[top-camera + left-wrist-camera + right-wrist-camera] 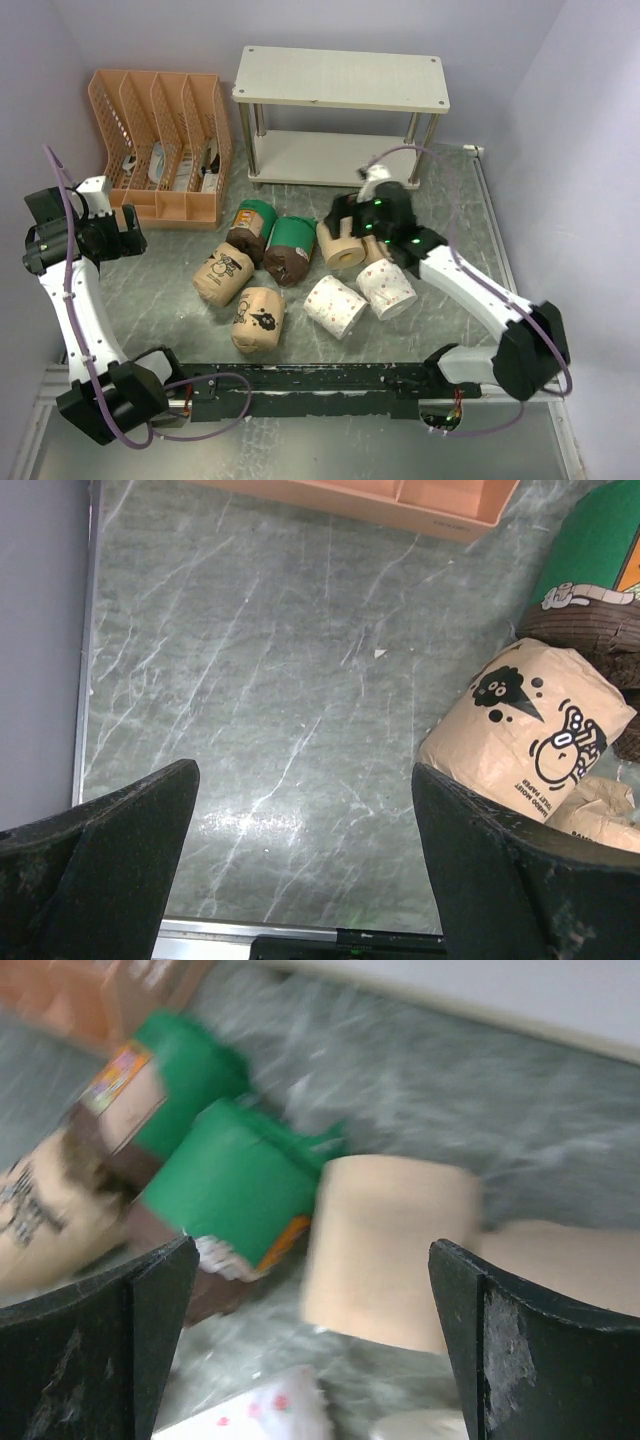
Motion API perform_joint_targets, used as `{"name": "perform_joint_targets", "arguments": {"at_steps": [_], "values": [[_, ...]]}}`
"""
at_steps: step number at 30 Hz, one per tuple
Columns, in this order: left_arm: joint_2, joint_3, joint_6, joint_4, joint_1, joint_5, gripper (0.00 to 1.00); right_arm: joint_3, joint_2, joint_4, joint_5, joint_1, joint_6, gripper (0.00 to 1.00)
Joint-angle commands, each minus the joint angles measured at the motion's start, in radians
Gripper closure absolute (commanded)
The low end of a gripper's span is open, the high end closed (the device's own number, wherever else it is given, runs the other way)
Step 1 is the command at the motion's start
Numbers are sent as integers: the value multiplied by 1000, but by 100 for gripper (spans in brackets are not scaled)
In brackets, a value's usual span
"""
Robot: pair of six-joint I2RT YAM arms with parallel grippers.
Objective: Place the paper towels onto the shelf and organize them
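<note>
Next, the right gripper crosses over and down to the uncovered green top of the roll by the organizer (210, 1070), as it lies below and left of the gripper in the top view.
The shelf (340, 80) stands at the back with both boards bare. All the paper towels lie on the table in front of it: two brown rolls with green tops (252, 228) (290, 248), two plain tan rolls (343, 245), two white dotted rolls (335, 305) (388, 288) and two tan printed rolls (223, 275) (258, 318). My right gripper (350, 215) (312, 1255) hovers open over the plain tan roll (390, 1250), beside a green-topped roll (240, 1185). My left gripper (125, 235) (303, 780) is open over bare table, left of a printed roll (525, 730).
An orange slotted file organizer (165, 145) (400, 500) stands at the back left, next to the shelf. A second tan roll (560, 1260) lies right of the first, mostly under my right arm. Walls close in on the left, right and back.
</note>
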Motion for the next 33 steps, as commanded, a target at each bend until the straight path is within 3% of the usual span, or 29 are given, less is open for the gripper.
{"name": "perform_joint_targets", "arguments": {"at_steps": [1, 5, 15, 23, 26, 33], "values": [[-26, -11, -4, 4, 18, 6, 1, 102, 141, 51, -76, 204, -118, 0], [-33, -17, -4, 11, 19, 7, 3, 219, 305, 104, -120, 273, -159, 0], [-55, -33, 7, 26, 19, 45, 6, 536, 651, 154, -251, 250, -232, 1], [-62, -34, 8, 27, 19, 50, 6, 590, 824, 388, -619, 95, 30, 12], [-62, -34, 12, 25, 19, 59, 6, 634, 876, 372, -654, 72, 50, 19], [-65, -33, 17, 25, 18, 70, 7, 731, 968, 322, -667, 88, 41, 20]]}}
